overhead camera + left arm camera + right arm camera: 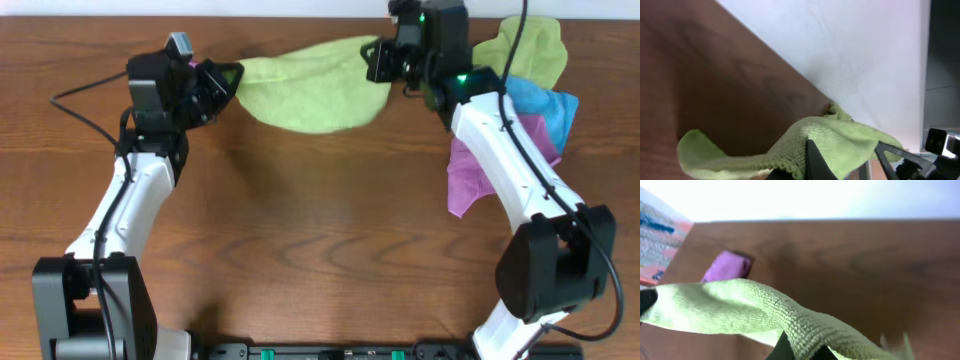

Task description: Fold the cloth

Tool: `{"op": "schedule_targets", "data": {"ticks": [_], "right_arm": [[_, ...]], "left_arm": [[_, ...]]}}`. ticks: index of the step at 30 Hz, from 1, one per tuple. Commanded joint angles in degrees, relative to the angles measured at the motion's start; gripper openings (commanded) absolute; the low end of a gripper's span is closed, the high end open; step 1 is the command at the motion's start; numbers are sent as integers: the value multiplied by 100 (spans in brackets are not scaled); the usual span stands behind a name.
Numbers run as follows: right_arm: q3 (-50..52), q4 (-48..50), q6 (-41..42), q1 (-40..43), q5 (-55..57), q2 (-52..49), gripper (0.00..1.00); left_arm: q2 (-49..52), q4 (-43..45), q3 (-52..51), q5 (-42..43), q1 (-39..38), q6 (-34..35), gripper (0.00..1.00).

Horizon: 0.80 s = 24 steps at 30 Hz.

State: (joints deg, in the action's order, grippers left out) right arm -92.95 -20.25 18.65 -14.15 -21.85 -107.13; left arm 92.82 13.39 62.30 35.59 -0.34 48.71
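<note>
My right gripper needs to move back and down next, so that the far part of the cloth comes to lie on the table. It should let go of its corner of the cloth only after that, on top of the part that already lies there.
The light lime-green cloth [305,85] hangs stretched between my two grippers near the table's far edge, sagging in the middle. My left gripper [228,78] is shut on its left corner; the cloth drapes over a dark finger in the left wrist view [840,142]. My right gripper [378,55] is shut on its right corner; the cloth [740,310] folds over the fingertips in the right wrist view.
A pile of other cloths lies at the far right: a duller olive-green one [530,45], a blue one [550,105] and a purple one [470,170]. A purple cloth [727,266] also shows in the right wrist view. The wooden table [320,240] spreads in front.
</note>
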Motion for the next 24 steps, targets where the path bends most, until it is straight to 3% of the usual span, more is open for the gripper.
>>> {"op": "schedule_targets", "data": {"ticks": [1,5,8,16,24], "right_arm": [[-369,-361,-212,168,13,31,1],[-461,-1193,-461,162,-101,39,1],[-461,-1906,-608,140,-109,39,1],[-455,-4118,-1027,131,-208,39,1],[-306,-4804,-1318,-140,-291,39,1]], "left_arm": [[28,-26,356,256,37,-297,6],[28,-887,669,656,39,-861,6],[24,-2081,693,791,37,-1467,6],[24,-4859,691,411,31,-3082,6],[24,-5982,557,101,-92,-3528,6]]}}
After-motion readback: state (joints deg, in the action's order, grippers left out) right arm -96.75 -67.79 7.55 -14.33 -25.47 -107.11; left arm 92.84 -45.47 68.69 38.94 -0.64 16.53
